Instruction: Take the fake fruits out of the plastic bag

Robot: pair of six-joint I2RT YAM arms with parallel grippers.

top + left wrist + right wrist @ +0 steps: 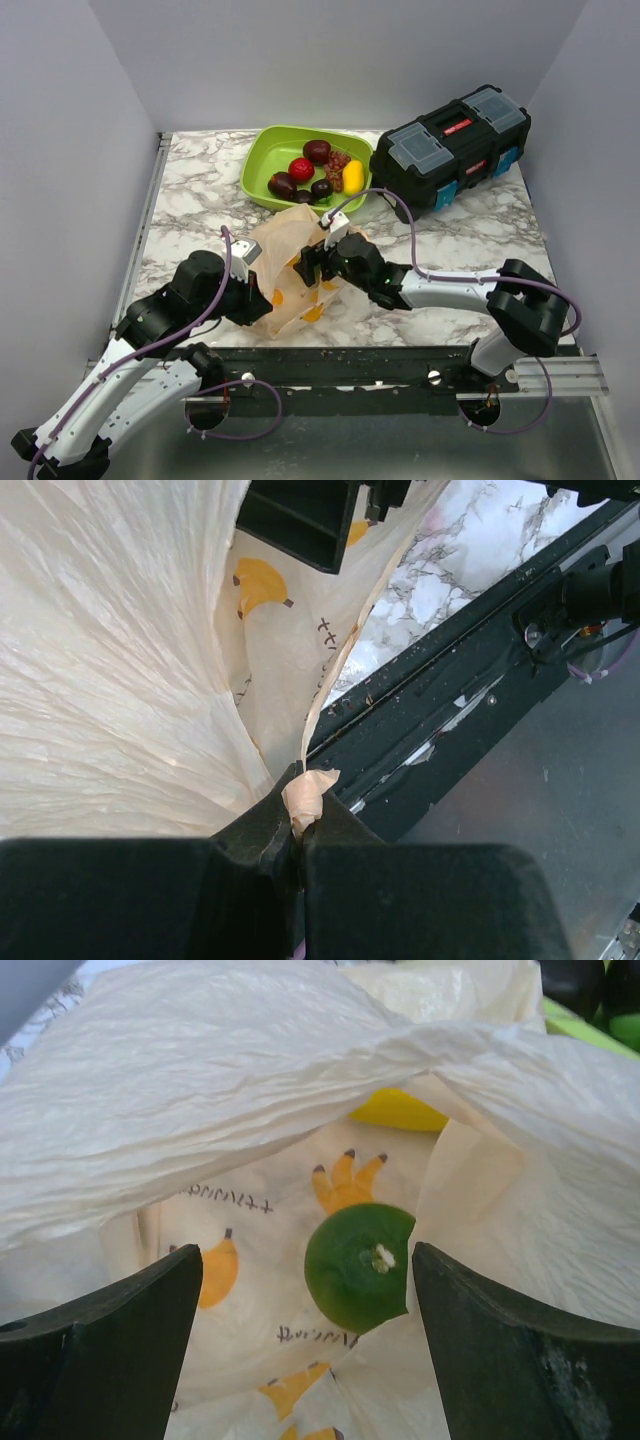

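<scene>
The green fruit (358,1265) lies below my right gripper inside the bag. My right gripper will next lower its open fingers through the bag's opening around the fruit and close.
The pale-orange plastic bag (290,262) with banana prints lies on the marble table near the front edge. My left gripper (262,298) is shut on a twisted bit of the bag's edge (305,798) and holds it up. My right gripper (312,264) is open at the bag's mouth. In the right wrist view its fingers (120,1340) stand apart around a green fruit (358,1265) lying inside the bag, not touching it. A yellow fruit (398,1110) lies deeper in, partly under a fold. Red (301,168), dark purple (317,151), yellow (352,177) fruits and grapes (337,166) lie in the tray.
The lime-green tray (258,165) stands just behind the bag. A black toolbox (455,150) with blue latches stands at the back right. The dark front rail of the table (440,680) runs close under the bag. My right gripper's black body (300,520) shows above the bag.
</scene>
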